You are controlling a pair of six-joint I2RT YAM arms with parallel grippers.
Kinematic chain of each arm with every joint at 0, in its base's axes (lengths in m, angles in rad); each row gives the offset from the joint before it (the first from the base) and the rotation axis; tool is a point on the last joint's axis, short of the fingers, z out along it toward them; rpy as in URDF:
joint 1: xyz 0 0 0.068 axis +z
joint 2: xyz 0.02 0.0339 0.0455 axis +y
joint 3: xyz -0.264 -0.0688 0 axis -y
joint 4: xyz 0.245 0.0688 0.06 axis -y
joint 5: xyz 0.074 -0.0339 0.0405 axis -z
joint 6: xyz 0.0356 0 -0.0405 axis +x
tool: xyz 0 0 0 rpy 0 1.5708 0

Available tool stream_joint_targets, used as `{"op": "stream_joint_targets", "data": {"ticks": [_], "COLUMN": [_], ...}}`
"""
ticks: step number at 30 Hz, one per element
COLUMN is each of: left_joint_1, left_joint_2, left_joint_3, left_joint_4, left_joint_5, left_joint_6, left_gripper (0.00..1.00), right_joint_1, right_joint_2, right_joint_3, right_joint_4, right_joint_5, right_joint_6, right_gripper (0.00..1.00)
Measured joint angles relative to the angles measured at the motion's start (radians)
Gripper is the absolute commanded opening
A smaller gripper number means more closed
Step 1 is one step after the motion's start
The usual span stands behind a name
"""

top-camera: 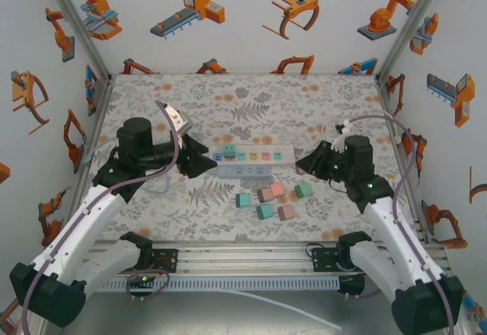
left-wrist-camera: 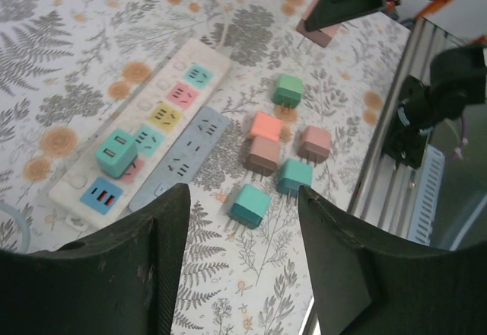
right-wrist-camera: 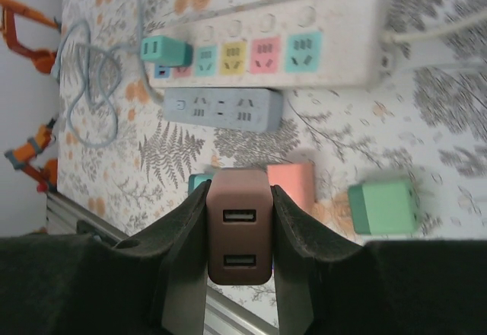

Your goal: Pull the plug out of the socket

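Loose plugs lie on the bare tabletop by the green plug's near side. Next I will move my right gripper back and down to there and release the plug.
A white power strip (top-camera: 278,154) (left-wrist-camera: 163,84) (right-wrist-camera: 335,15) lies mid-table with coloured sockets. A teal plug (top-camera: 228,152) (left-wrist-camera: 116,153) (right-wrist-camera: 163,49) sits plugged in near its left end. My right gripper (top-camera: 304,160) (right-wrist-camera: 240,190) is shut on a brown plug with two USB ports (right-wrist-camera: 240,232) (left-wrist-camera: 318,32), held above the table right of the strip's end. My left gripper (top-camera: 202,158) (left-wrist-camera: 242,189) hovers open just left of the strips, with nothing between its fingers.
A grey-blue power strip (top-camera: 245,171) (left-wrist-camera: 183,156) (right-wrist-camera: 222,109) lies just in front of the white one. Several loose plugs lie nearer the arms, among them a green one (top-camera: 303,189), a salmon one (top-camera: 277,189) and a teal one (top-camera: 243,199). An aluminium rail (top-camera: 243,263) runs along the near edge.
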Motion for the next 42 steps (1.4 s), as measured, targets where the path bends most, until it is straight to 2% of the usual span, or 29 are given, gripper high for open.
{"op": "stream_joint_targets", "data": {"ticks": [2, 6, 13, 20, 29, 32, 36, 38, 42], "left_joint_1": [-0.012, -0.039, -0.089, -0.122, -0.134, -0.135, -0.138, -0.139, -0.139], "left_joint_2": [-0.006, -0.003, 0.027, 0.069, 0.090, 0.090, 0.090, 0.090, 0.090], "left_joint_3": [0.000, -0.001, -0.001, -0.001, -0.001, -0.001, -0.001, -0.001, -0.001], "left_joint_4": [-0.026, -0.059, -0.101, -0.113, -0.114, -0.114, -0.114, -0.114, -0.114], "left_joint_5": [0.031, 0.085, 0.113, 0.105, 0.076, 0.063, 0.051, 0.048, 0.035], "left_joint_6": [0.040, 0.101, 0.169, 0.192, 0.205, 0.208, 0.209, 0.209, 0.208], "left_gripper": [0.58, 0.73, 0.87, 0.91, 0.93, 0.93, 0.94, 0.94, 0.94], "right_joint_1": [-0.035, -0.067, -0.067, -0.066, -0.002, 0.034, 0.077, 0.087, 0.099], "right_joint_2": [-0.074, -0.170, -0.166, -0.140, -0.116, -0.101, -0.077, -0.064, -0.042], "right_joint_3": [-0.060, -0.168, -0.303, -0.403, -0.497, -0.504, -0.504, -0.502, -0.483], "right_joint_4": [-0.025, -0.069, -0.086, -0.043, 0.182, 0.216, 0.241, 0.246, 0.256], "right_joint_5": [0.015, 0.030, 0.013, -0.032, -0.080, -0.076, -0.056, -0.048, -0.046], "right_joint_6": [0.043, 0.108, 0.143, 0.147, 0.252, 0.273, 0.294, 0.306, 0.312], "right_gripper": [0.09, 0.07, 0.04, 0.04, 0.07, 0.16, 0.40, 0.46, 0.53]}}
